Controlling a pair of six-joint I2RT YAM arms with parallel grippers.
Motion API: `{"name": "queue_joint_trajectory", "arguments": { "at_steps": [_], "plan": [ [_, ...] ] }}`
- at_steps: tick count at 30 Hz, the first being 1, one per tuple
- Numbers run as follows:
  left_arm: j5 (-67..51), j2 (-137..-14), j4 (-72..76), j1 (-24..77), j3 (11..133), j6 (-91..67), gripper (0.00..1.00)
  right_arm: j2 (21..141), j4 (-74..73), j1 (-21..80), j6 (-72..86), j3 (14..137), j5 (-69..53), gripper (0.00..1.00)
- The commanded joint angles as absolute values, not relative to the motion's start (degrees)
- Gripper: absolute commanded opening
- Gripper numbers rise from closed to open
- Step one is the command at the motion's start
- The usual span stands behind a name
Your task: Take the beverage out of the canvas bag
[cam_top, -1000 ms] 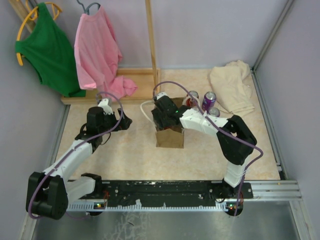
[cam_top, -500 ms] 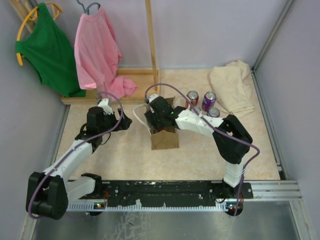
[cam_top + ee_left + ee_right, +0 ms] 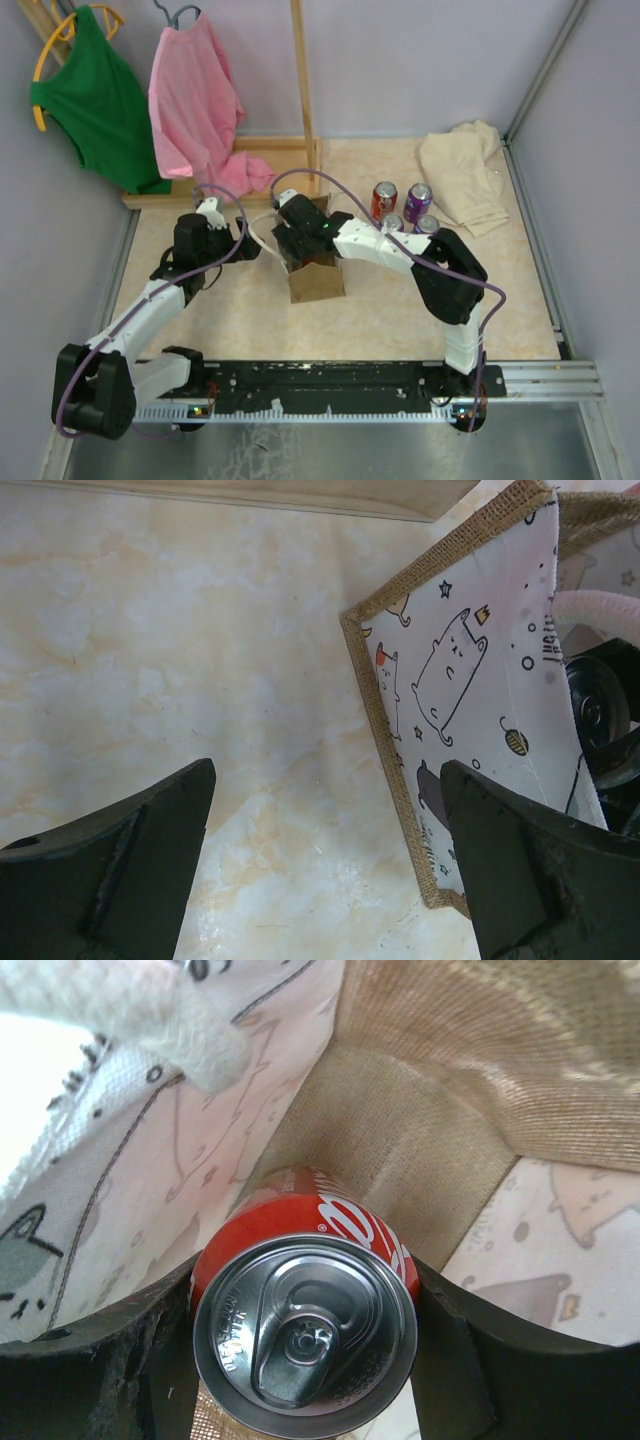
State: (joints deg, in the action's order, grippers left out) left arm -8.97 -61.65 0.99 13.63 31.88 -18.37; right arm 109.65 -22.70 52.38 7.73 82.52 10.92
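Note:
I should next lift the red can from the bag (image 3: pixel 318 284) with my right gripper, cross right in the top view, then lower and release it on the bare tabletop by the drink cans.
The canvas bag (image 3: pixel 318 284) stands mid-table, tan burlap with a cat-print lining (image 3: pixel 455 670) and a white handle (image 3: pixel 150 1010). Inside it, the beverage, a red can (image 3: pixel 305 1330), appears top-on in the right wrist view. My right gripper (image 3: pixel 300 1295) reaches down into the bag's mouth and is shut on the can, one black finger on each side. From above, that gripper (image 3: pixel 300 245) hides the can. My left gripper (image 3: pixel 327 780) hovers open over bare table just left of the bag, its right finger (image 3: pixel 510 860) in front of the bag's wall.
Several drink cans, one red (image 3: pixel 384 197) and one purple (image 3: pixel 418 200), stand at the back right beside a cream cloth (image 3: pixel 465 175). A wooden rack (image 3: pixel 300 80) at the back left holds a green garment (image 3: pixel 95 100) and a pink one (image 3: pixel 195 105).
My right arm has moved left, and the bag has shifted left with it toward my left gripper. The left arm has stayed put.

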Motion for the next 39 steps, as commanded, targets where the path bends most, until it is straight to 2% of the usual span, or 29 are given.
{"name": "queue_joint_trajectory", "arguments": {
  "at_steps": [1,18,27,33,39],
  "plan": [
    [-8.7,-60.2,1.2,14.1,31.8,-18.3,1.00,107.9,-20.7,52.5,7.4,88.7,15.0,0.00],
    [-8.3,-58.8,1.0,14.2,32.2,-18.0,1.00,101.4,-21.1,50.8,2.8,96.7,17.9,0.00],
    [-8.8,-59.7,1.7,14.2,32.4,-18.3,1.00,91.8,-23.2,50.0,-1.9,102.6,24.6,0.00],
    [-9.2,-59.7,2.3,14.2,31.9,-18.6,1.00,81.4,-18.7,48.2,-4.9,98.9,34.0,0.00],
    [-9.1,-59.6,2.3,14.2,31.8,-18.5,1.00,74.6,-23.0,42.0,-1.4,92.6,40.0,0.00]
  ]
}}
